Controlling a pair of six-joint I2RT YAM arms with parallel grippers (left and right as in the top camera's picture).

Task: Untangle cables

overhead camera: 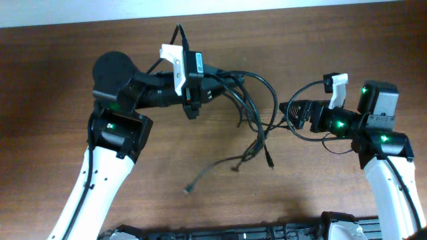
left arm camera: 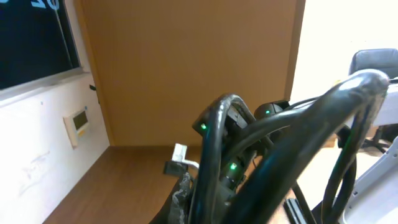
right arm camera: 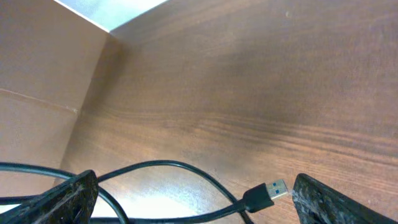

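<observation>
The hanging cords leave my left gripper next as it tips downward over the tabletop below them, since their loose ends already dangle above open wood.
The cables [overhead camera: 257,127] are thin black cords bunched in loops at mid-table, with loose plug ends trailing toward the front [overhead camera: 188,191]. My left gripper [overhead camera: 223,83] is shut on one end of the bunch and holds it up off the wood. In the left wrist view the held cords [left arm camera: 292,143] arch right across the lens, and only one finger [left arm camera: 179,198] shows beside them. My right gripper [overhead camera: 285,110] stands open at the bunch's right side. Between its fingers [right arm camera: 329,199] a cable loop [right arm camera: 168,167] and a USB plug [right arm camera: 273,190] hang above the table, untouched.
The wooden table [overhead camera: 320,40] runs to a pale wall at the back. A dark rail [overhead camera: 220,233] lines the front edge. The right arm's body with green lights [left arm camera: 267,112] shows behind the cords in the left wrist view.
</observation>
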